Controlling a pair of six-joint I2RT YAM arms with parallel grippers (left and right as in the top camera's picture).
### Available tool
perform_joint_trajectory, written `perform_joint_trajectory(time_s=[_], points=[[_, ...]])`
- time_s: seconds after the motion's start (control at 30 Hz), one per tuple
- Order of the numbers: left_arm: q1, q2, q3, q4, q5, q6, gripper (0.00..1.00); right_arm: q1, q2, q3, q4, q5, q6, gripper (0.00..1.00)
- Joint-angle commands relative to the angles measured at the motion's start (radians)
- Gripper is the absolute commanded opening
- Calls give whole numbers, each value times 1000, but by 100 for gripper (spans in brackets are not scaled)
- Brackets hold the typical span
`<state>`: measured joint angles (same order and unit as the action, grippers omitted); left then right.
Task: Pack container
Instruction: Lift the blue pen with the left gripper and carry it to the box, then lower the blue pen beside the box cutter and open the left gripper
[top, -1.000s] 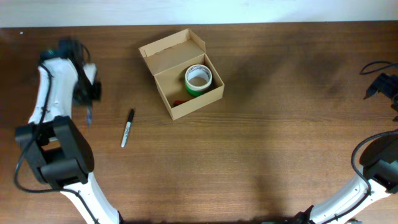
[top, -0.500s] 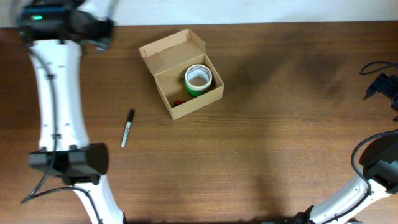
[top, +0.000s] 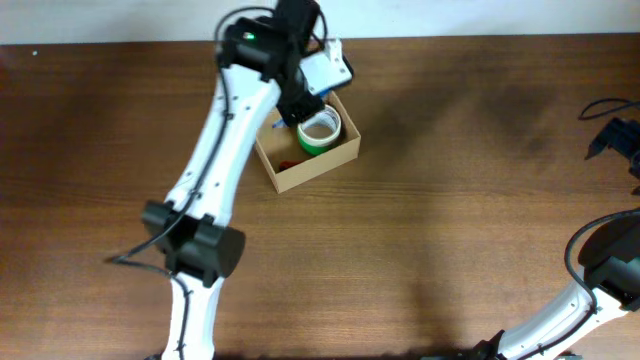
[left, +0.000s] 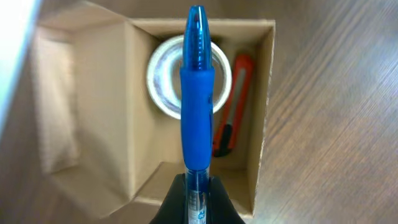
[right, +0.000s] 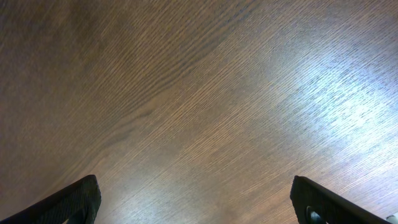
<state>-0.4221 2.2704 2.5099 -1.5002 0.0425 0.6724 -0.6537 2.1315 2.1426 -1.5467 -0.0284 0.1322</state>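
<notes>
Next, my left gripper moves down and back into the gap between knife (left: 230, 106) and near box side to release the pen, as the tape roll lies beneath it.
The container (top: 312, 170), an open tan cardboard box, stands at the table's upper middle. In it are a green-and-white tape roll (top: 320, 129) and a red utility knife (top: 288, 163). My left gripper (top: 298, 106) hovers over the box, shut on a blue pen (left: 196, 93). In the left wrist view the pen points over the tape roll (left: 163, 81), beside the knife (left: 230, 106), inside the box walls (left: 265, 124). My left gripper's fingers (left: 196, 199) clamp the pen's clear end. My right gripper (right: 199, 199) is open and empty over bare wood, at the far right in the overhead view (top: 615, 135).
The box's flap lid (left: 56, 93) stands open on the far-left side of the box. The left arm (top: 215, 170) stretches diagonally across the table's left half and covers the spot where a black marker lay. Cables lie at the right edge (top: 600, 108).
My left arm has swung from the far left edge to above the box, carrying the blue pen. It now hides the black marker. The right arm has not moved.
</notes>
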Motion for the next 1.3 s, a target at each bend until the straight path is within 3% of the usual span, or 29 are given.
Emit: perform_joint_trajectory(time_s=[0.0, 1.27], points=[[3, 46, 4, -5, -7, 22, 2, 1, 2, -4, 0, -10, 4, 99], [-41, 159, -143, 1, 95, 29, 2, 1, 2, -4, 0, -10, 4, 99]])
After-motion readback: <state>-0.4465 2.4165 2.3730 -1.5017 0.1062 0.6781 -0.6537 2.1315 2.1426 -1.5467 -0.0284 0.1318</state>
